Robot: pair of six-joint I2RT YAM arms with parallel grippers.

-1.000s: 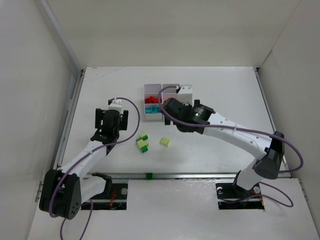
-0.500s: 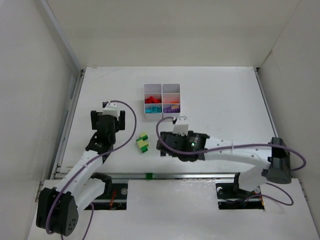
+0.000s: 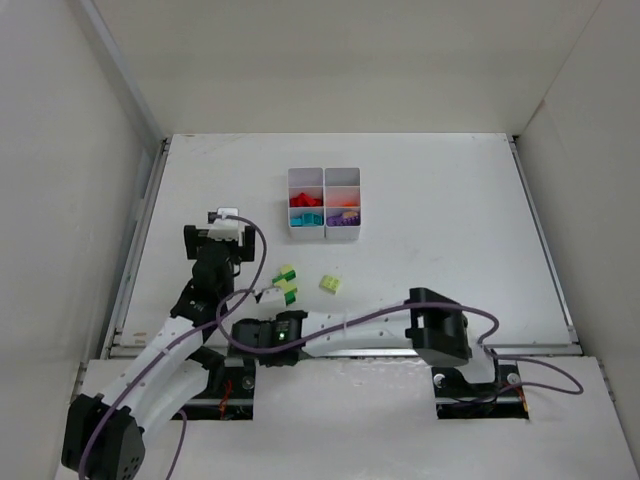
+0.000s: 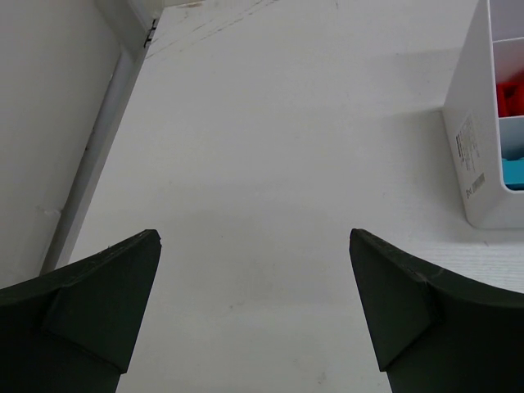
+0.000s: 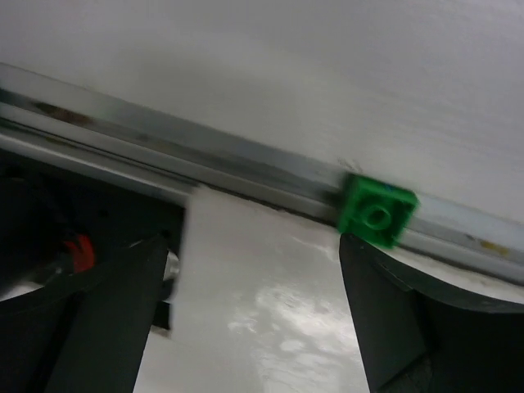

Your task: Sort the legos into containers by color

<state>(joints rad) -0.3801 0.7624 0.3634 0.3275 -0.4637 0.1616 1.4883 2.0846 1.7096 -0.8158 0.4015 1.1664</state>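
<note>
I will next move my right gripper to the right in the wrist view and down around the green lego, because that lego is below toward that side.
The white organiser box stands mid-table with red, teal, orange and purple legos inside; its side wall shows in the left wrist view. A green and yellow-green lego cluster and a yellow-green lego lie on the table in front of it. A green lego sits on the metal rail, below my right gripper, toward its right finger's side. My right gripper is open and empty, low over the near rail. My left gripper is open and empty over bare table, left of the box.
A metal rail runs along the table's near edge, with dark openings for the arm bases below it. White walls enclose the table at the left, back and right. The right arm stretches leftwards along the near edge.
My right arm swung from the organiser box down and left to the near rail. My left gripper rose slightly. The loose legos have not moved.
</note>
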